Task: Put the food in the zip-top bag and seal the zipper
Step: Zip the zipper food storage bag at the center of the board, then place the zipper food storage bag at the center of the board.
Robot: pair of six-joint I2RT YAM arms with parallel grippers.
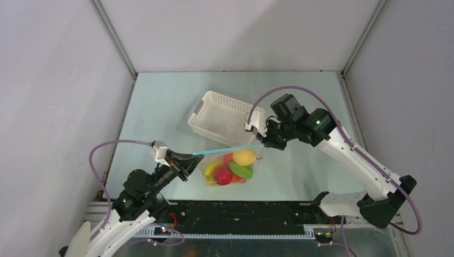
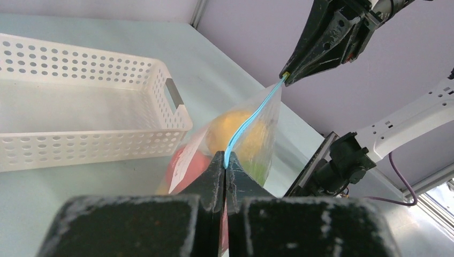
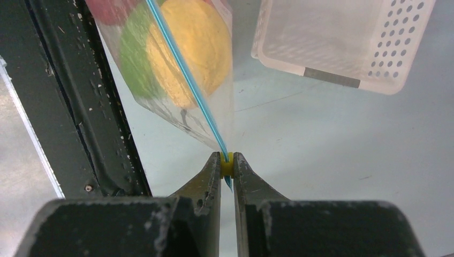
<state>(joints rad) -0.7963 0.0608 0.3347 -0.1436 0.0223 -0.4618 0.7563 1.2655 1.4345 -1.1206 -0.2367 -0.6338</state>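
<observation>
The bag (image 1: 235, 168) swings down with my right gripper to the bare tabletop (image 1: 281, 161) beside the basket next. The zipper's slider then comes free of the gripper, since it sits at the zipper's end.
The clear zip-top bag (image 1: 235, 168) hangs between my two grippers, its light-blue zipper (image 1: 225, 150) stretched taut above the table. Inside it sits the food (image 1: 231, 167): a yellow lemon (image 1: 244, 157), a red apple (image 1: 222, 175), a green piece (image 1: 241, 171) and a banana (image 1: 210, 170). My left gripper (image 2: 225, 160) is shut on the zipper's left end (image 2: 251, 120). At the strip's right end, my right gripper (image 3: 227, 160) is shut on the small yellow zipper slider (image 3: 227, 165). In the right wrist view the lemon (image 3: 190, 48) and the green piece (image 3: 135, 59) show through the bag (image 3: 182, 115).
A white slotted basket (image 1: 203, 120) stands on the table just behind the bag, with nothing visible inside; it also fills the left of the left wrist view as the basket (image 2: 80, 144). The dark rail (image 1: 241, 211) carrying the arm bases runs along the near edge.
</observation>
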